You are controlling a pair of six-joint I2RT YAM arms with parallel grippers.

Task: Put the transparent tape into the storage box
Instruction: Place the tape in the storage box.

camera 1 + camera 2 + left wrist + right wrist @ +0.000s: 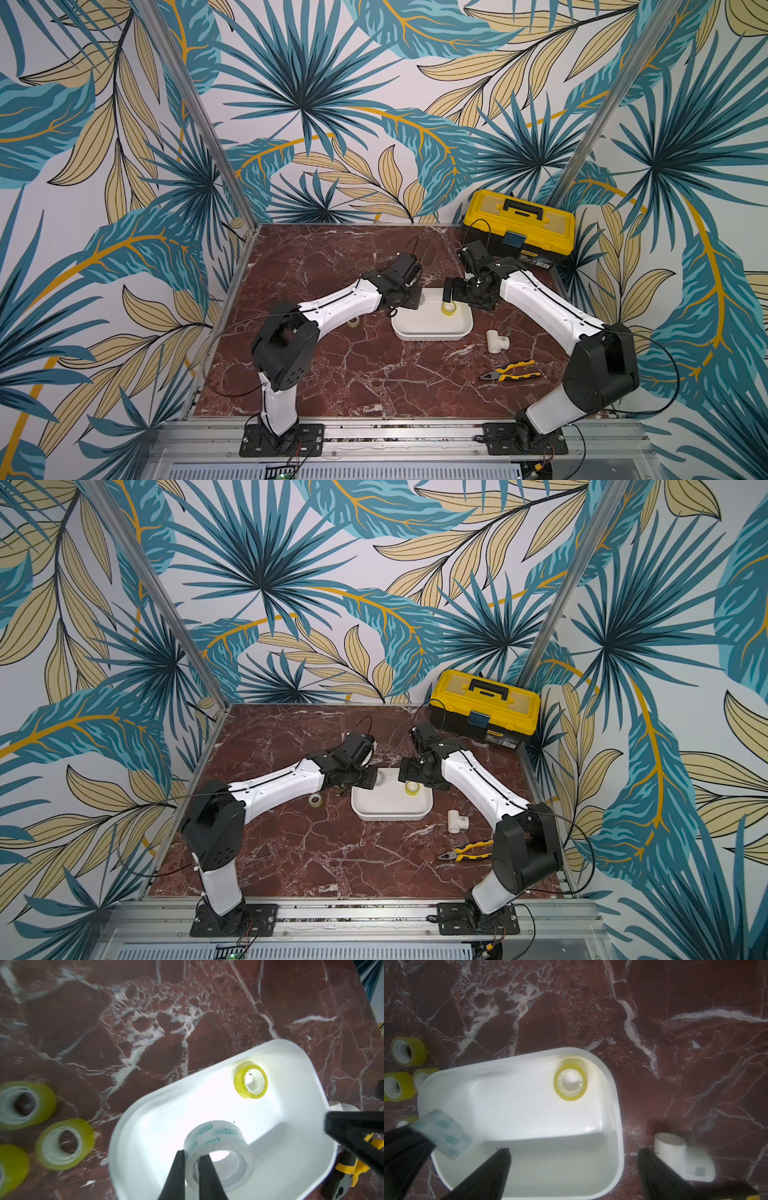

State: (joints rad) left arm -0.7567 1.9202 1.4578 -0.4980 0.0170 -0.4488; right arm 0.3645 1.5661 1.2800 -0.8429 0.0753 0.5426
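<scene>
My left gripper moves toward the yellowish roll next, lowers into the tub and releases the whitish roll [218,1136], since the tub's bottom beside the yellowish roll is bare.
The storage box [432,336] [390,813] is a shallow white tub in mid-table. One yellowish roll of transparent tape [449,308] [251,1081] [570,1082] lies flat inside it. My left gripper [192,1153] [368,777] is shut on the wall of a whitish roll [218,1136] [444,1134] with green print, held over the tub's left end. My right gripper [574,1151] [449,291] hangs open and empty over the tub's right end. Several more yellowish rolls [64,1144] [408,1053] [354,323] lie on the table left of the tub.
A white T-shaped pipe fitting [498,341] [681,1157] lies right of the tub, close to one right finger. Yellow-handled pliers [511,370] lie nearer the front. A yellow-and-black toolbox [519,226] stands at the back right corner.
</scene>
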